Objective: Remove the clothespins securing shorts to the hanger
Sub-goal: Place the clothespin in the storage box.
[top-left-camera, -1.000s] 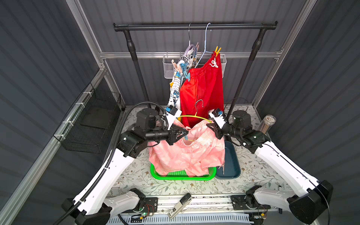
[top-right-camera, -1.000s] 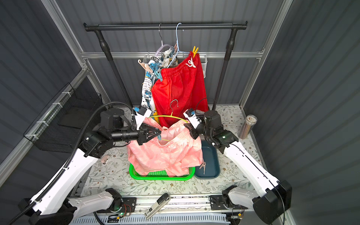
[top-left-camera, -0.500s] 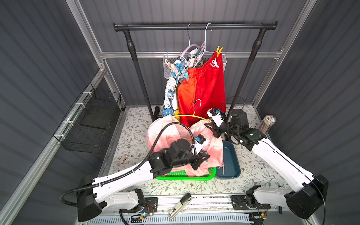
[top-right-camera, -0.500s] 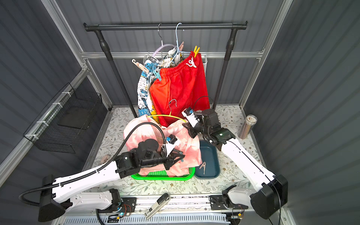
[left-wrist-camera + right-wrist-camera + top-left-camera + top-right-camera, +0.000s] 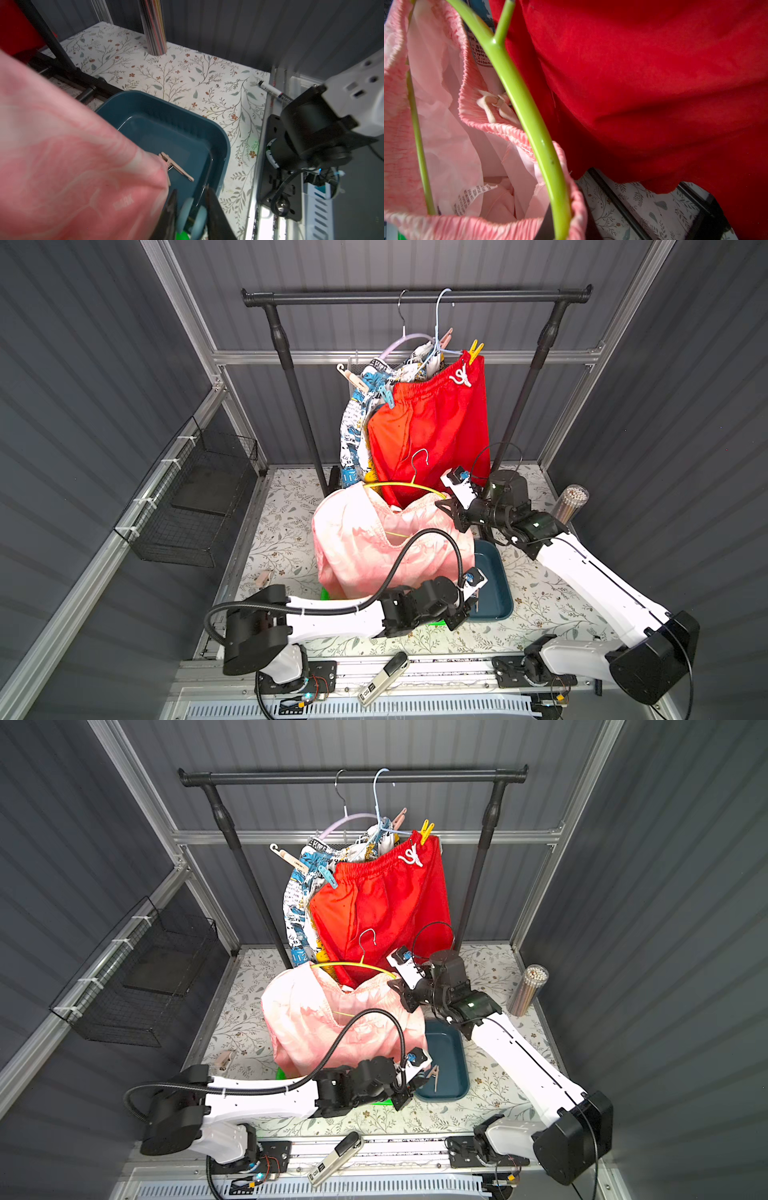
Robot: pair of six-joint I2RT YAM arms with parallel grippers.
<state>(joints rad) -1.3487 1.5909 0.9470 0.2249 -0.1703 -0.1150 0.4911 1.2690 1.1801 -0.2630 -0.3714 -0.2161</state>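
The robot will move its left gripper farther over the bottom of the teal tray, which already holds the beige clothespin (image 5: 176,168), then lower it and let go of the light blue clothespin, since the tray's bottom is below.
Pale pink shorts (image 5: 365,539) hang on a yellow-green hanger (image 5: 399,486) over the green basket (image 5: 436,622). My right gripper (image 5: 446,506) is shut on the hanger's right end (image 5: 560,207) and the waistband. My left gripper (image 5: 191,193) is low at the front, shut on a light blue clothespin (image 5: 192,214) over the teal tray's (image 5: 218,133) near rim. A beige clothespin (image 5: 176,168) lies in the tray. On the rail hang red shorts (image 5: 436,423) and printed shorts (image 5: 353,423), with yellow (image 5: 474,351), beige (image 5: 356,379) and blue (image 5: 384,398) pins.
The black rail (image 5: 415,296) and its posts stand at the back. A wire basket (image 5: 195,506) hangs on the left wall. A cylinder of sticks (image 5: 571,504) stands at the right. A loose beige pin (image 5: 262,578) lies on the table's left. A marker (image 5: 274,94) lies by the right edge.
My left arm has swung from the pink shorts' left waistband down to the front, carrying the light blue clothespin over the teal tray. The right arm has stayed holding the hanger.
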